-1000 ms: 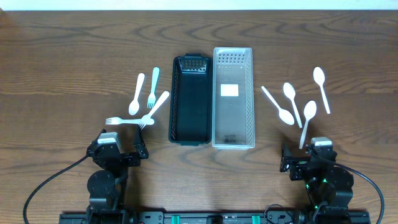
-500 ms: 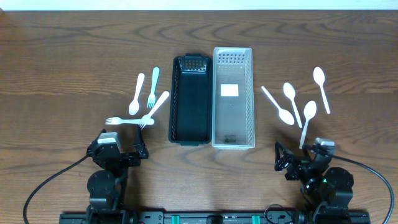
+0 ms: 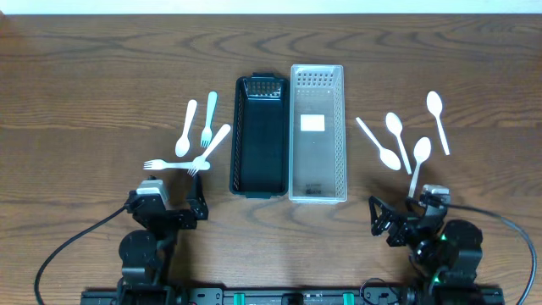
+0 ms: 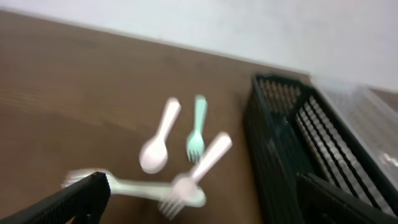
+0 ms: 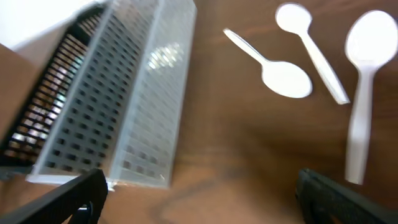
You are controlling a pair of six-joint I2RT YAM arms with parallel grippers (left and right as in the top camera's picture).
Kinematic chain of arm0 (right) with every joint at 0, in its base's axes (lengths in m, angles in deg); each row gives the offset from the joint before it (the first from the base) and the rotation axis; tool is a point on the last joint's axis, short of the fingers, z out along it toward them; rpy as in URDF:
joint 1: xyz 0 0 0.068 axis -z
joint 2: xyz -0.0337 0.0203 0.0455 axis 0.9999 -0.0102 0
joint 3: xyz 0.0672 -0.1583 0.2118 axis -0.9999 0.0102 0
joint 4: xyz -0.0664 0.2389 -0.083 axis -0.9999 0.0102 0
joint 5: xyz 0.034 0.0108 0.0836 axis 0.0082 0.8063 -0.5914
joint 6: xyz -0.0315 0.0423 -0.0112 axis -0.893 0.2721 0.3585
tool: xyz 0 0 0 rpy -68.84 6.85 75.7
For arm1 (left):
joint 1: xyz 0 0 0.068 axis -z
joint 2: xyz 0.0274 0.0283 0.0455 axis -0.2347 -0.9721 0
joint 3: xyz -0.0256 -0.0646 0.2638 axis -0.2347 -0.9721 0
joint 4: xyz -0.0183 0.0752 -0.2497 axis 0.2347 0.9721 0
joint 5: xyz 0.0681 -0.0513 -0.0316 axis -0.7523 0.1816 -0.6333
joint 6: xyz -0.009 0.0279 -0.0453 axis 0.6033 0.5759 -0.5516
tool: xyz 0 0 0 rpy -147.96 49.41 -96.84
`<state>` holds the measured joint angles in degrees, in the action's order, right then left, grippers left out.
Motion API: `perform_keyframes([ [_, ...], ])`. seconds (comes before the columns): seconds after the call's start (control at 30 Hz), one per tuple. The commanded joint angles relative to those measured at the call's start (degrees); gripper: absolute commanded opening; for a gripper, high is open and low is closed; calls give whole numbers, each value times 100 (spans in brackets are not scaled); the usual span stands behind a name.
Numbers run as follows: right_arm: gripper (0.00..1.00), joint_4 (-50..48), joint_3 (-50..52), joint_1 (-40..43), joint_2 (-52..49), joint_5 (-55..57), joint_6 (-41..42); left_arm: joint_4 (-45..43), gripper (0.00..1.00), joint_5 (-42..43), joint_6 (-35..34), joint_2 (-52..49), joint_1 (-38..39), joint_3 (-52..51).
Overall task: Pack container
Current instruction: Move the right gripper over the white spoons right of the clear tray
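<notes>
My right gripper moves outward next and comes down over the neck [image 3: 418, 163] [image 5: 365, 73] beside the spoon's bowl to close there, because this white spoon lies nearest.
A black basket [image 3: 258, 135] and a clear basket [image 3: 318, 131] stand side by side at mid-table, both with nothing in them. Left of them lie a white spoon [image 3: 185, 127], a teal fork [image 3: 209, 119] and two white forks [image 3: 212, 148]. Right of them lie several white spoons [image 3: 398, 135]. My left gripper [image 3: 193, 207] is open and empty, low near the front edge, just short of the forks [image 4: 202, 165]. My right gripper [image 3: 378, 220] is open and empty, near the front edge, pointing at the clear basket [image 5: 137, 99] and the spoons [image 5: 280, 71].
Bare wood table top [image 3: 85, 93] lies around the baskets. The black basket's near wall [image 4: 280, 143] is to the right of the left gripper. Cables run from both arm bases at the front edge.
The right arm has turned so its gripper has moved left. The left gripper has shifted slightly right. The cutlery and baskets have not moved.
</notes>
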<state>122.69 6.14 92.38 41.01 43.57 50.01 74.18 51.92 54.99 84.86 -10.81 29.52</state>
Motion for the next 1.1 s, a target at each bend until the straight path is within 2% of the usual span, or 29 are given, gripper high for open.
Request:
perform_keyframes([
  [0.0, 99, 22, -793, -39, -1034, 487, -625, 389, 98, 463, -162, -275, -20, 175],
  [0.1, 99, 212, -1679, -39, -2295, 772, -730, 662, 98, 461, -197, -815, -20, 533],
  [0.23, 99, 990, -3416, -35, -4369, 787, -1150, 1095, 98, 516, -420, -1976, -20, 1405],
  [0.4, 99, 2269, -5578, -35, -6448, 776, -1515, 1703, 98, 568, -356, -3526, -20, 3012],
  [0.53, 99, 2844, -6765, -35, -7510, 730, -1513, 2616, 98, 568, 4, -4660, -20, 4483],
  [0.67, 99, 2865, -7230, -33, -7943, 748, -1513, 3327, 98, 564, 629, -5438, -20, 5536],
  [0.73, 94, 2824, -7294, -20, -8035, 940, -1390, 3473, 98, 562, 868, -5646, -20, 5805],
  [0.97, 94, 2992, -7285, 192, -8327, 2186, -483, 3773, 98, 656, 704, -5720, -20, 5847],
  [1.07, 90, 3069, -7263, 446, -8612, 2247, -385, 3919, 98, 629, 706, -5720, -24, 5847],
])
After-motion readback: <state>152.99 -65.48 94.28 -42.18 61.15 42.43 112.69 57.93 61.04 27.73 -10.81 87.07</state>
